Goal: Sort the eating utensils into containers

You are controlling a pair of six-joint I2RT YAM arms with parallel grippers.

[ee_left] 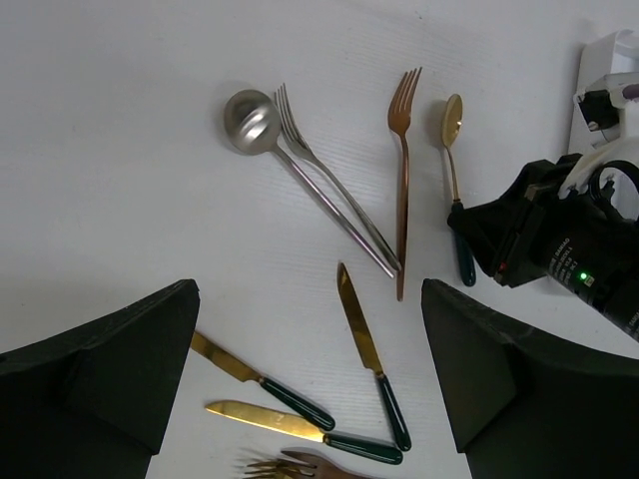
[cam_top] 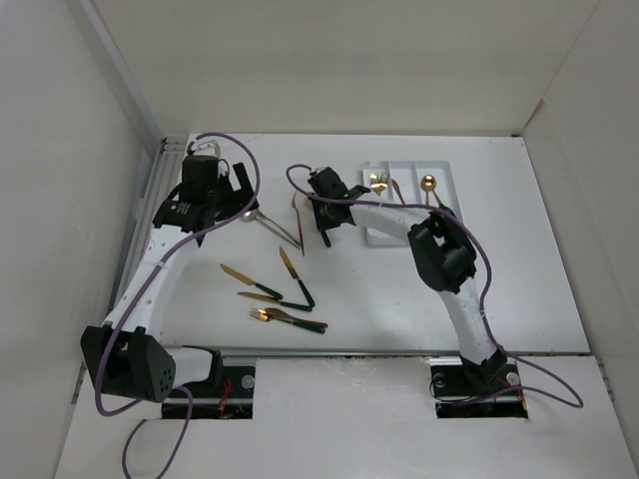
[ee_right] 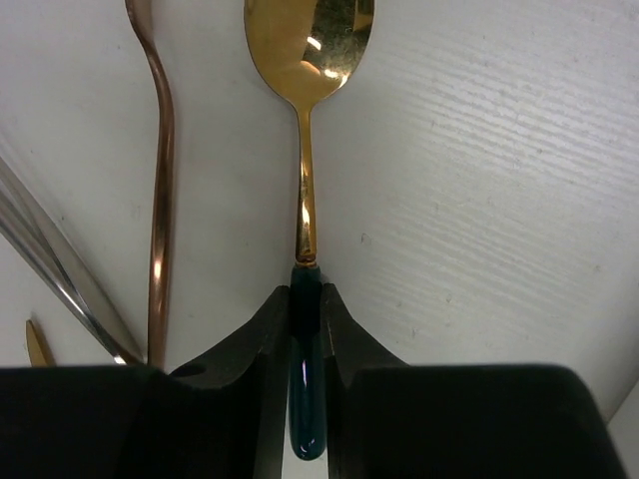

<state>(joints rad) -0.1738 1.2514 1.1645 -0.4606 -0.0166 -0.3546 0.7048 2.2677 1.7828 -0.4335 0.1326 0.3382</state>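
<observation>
The right gripper rises next and carries the spoon across the tray. Then it lowers the spoon into the tray's end section [cam_top: 433, 190] and releases it, because a gold spoon already lies there.
My right gripper [cam_top: 324, 222] [ee_right: 306, 299] is shut on the dark green handle of a gold spoon [ee_right: 308, 40] that lies on the table, just left of the white tray [cam_top: 407, 172]. The spoon also shows in the left wrist view [ee_left: 452, 120]. My left gripper [cam_top: 226, 196] [ee_left: 310, 369] is open and empty above the table. Below it lie three gold knives with green handles [ee_left: 364, 329] [ee_left: 250, 374] [ee_left: 290, 424]. A silver spoon [ee_left: 248, 120], a silver fork [ee_left: 300, 140] and a copper fork [ee_left: 402, 150] lie between the arms. The tray holds a gold fork [cam_top: 379, 183] and a gold spoon [cam_top: 427, 185].
Two more forks [cam_top: 288, 317] lie near the table's front edge. The right arm [cam_top: 439, 249] reaches over the tray's near end. White walls stand at the back and on both sides, and a rail [cam_top: 150, 200] runs along the left edge.
</observation>
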